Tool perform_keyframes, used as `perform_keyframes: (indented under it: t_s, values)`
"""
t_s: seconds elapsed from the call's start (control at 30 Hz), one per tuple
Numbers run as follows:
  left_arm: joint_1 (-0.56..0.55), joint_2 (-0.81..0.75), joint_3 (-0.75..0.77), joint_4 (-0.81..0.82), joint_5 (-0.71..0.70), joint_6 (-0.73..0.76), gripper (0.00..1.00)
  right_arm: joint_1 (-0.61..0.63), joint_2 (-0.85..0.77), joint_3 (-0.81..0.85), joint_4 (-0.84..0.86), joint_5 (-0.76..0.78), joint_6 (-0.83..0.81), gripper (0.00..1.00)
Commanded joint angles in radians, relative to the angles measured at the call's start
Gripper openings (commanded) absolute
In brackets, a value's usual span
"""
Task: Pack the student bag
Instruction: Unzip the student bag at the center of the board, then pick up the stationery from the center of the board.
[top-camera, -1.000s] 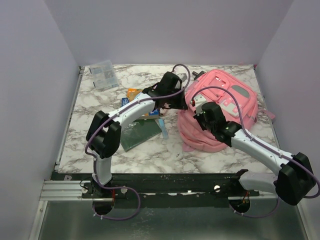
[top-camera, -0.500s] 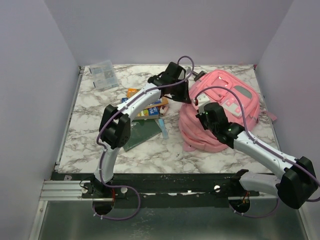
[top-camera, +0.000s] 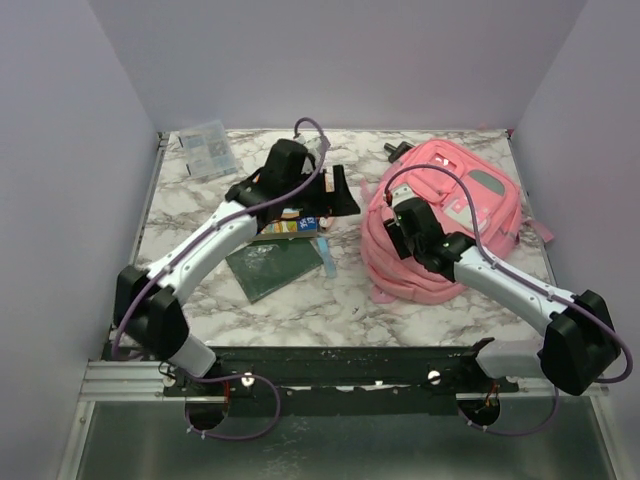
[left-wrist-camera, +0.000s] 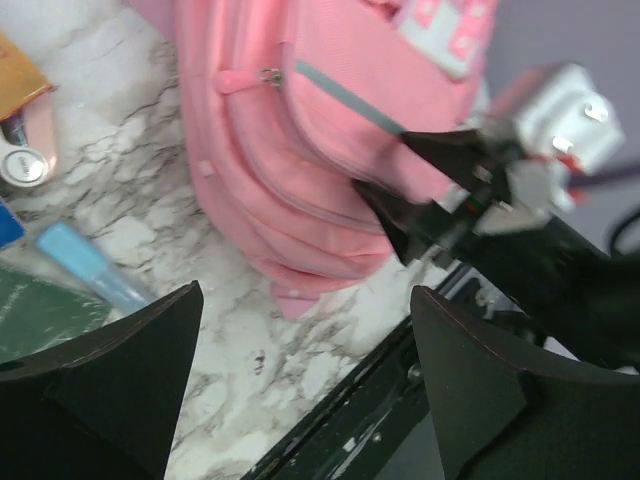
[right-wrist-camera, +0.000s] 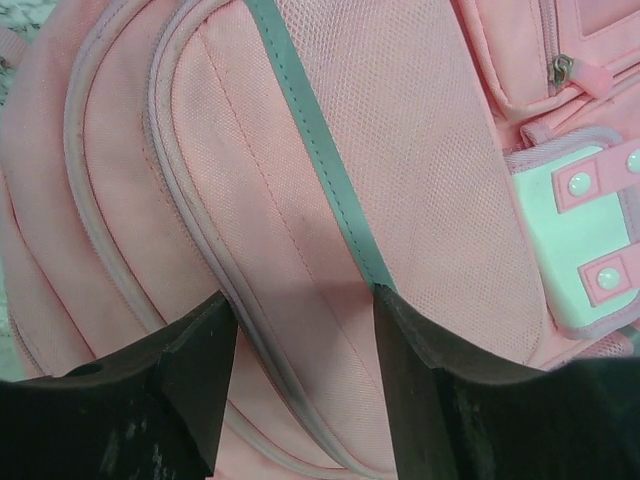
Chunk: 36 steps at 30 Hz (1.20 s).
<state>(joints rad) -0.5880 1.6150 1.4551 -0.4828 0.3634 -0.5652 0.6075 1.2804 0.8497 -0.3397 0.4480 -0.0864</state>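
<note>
The robot's left gripper will move back and down with a turn onto the grey end of the light blue pen (top-camera: 330, 269) (left-wrist-camera: 127, 291), because it lies at an angle to the gripper's fingers.
The student bag (top-camera: 455, 215), a soft pink backpack with grey trim, lies on the right half of the marble table. My right gripper (top-camera: 398, 212) hovers over its left part. In the right wrist view its jaws (right-wrist-camera: 305, 340) stand open just above the pink fabric (right-wrist-camera: 400, 130), with a grey zip line and a teal stripe passing between them, and they hold nothing. My left gripper (top-camera: 345, 195) is left of the bag, apart from it and open wide. In the left wrist view it (left-wrist-camera: 305, 290) is empty, with the bag (left-wrist-camera: 290, 150) beyond it.
Left of the bag lie a dark green notebook (top-camera: 272, 262), a colourful box (top-camera: 285, 224) partly under the left arm, and a light blue pen (top-camera: 328, 256). A clear plastic case (top-camera: 207, 148) sits at the back left. Walls enclose the table on three sides.
Both grippers, shut at the bag a second ago, have opened. The left arm has pulled back leftward, away from the bag. The right gripper has shifted slightly left over the bag.
</note>
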Motion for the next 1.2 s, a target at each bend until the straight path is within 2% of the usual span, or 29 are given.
perform_keyframes:
  t_s: [0.0, 0.17, 0.33, 0.47, 0.57, 0.73, 0.87, 0.93, 1.1, 1.17]
  values:
    - [-0.011, -0.225, -0.280, 0.192, 0.092, -0.075, 0.88, -0.003, 0.015, 0.075, -0.101, 0.036, 0.000, 0.59]
    - [-0.033, -0.398, -0.557, 0.303, 0.109, -0.106, 0.87, -0.003, -0.033, 0.093, -0.209, 0.015, -0.043, 0.60]
    - [-0.070, -0.522, -0.771, 0.409, 0.056, -0.185, 0.87, -0.003, -0.088, 0.021, -0.178, 0.060, -0.082, 0.64]
    - [-0.074, -0.590, -0.856, 0.444, -0.038, -0.258, 0.86, -0.003, -0.050, 0.038, -0.153, 0.154, -0.057, 0.61]
    - [-0.074, -0.609, -0.881, 0.443, -0.119, -0.302, 0.86, -0.003, -0.016, 0.020, -0.105, 0.164, -0.091, 0.61]
    - [-0.073, -0.574, -0.901, 0.421, -0.288, -0.495, 0.79, -0.003, 0.042, 0.044, -0.119, 0.201, -0.104, 0.59]
    - [-0.076, -0.473, -0.850, 0.403, -0.324, -0.548, 0.77, -0.003, 0.060, 0.062, -0.094, 0.214, -0.124, 0.46]
    - [-0.080, -0.408, -0.812, 0.390, -0.341, -0.550, 0.76, -0.003, 0.051, 0.065, -0.080, 0.192, -0.124, 0.44]
    - [-0.112, -0.250, -0.709, 0.332, -0.389, -0.566, 0.73, -0.002, 0.016, 0.066, -0.049, 0.121, -0.113, 0.19]
    - [-0.143, -0.197, -0.665, 0.308, -0.426, -0.587, 0.73, -0.002, 0.010, 0.065, -0.046, 0.123, -0.092, 0.13]
